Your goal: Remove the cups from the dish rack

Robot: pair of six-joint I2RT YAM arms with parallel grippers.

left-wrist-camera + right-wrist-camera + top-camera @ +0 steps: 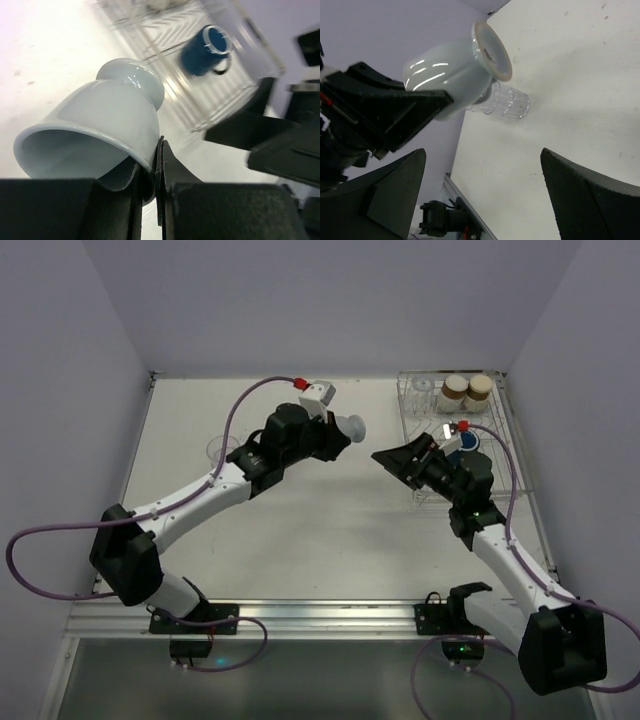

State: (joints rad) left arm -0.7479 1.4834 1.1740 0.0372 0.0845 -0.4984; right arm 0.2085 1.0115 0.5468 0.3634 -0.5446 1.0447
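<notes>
My left gripper lowers next, tilts its fingers downward and releases the cup upright, as the cup's foot points sideways and bare tabletop is below.
My left gripper (335, 430) is shut on the rim of a pale grey-blue cup (350, 426) and holds it above the middle of the table. In the left wrist view one finger is inside the cup (100, 125) and one outside. My right gripper (395, 460) is open and empty, facing the cup from the right. The wire dish rack (505, 430) stands at the back right and holds two cream cups (467, 391), a dark blue mug (466, 443) and a clear glass (422, 387). The mug also shows in the left wrist view (202, 50).
A clear glass tumbler (221, 448) stands on the table to the left, under the left arm; it also shows in the right wrist view (505, 102) beyond the held cup (455, 65). Walls close in the table at the back and on both sides.
</notes>
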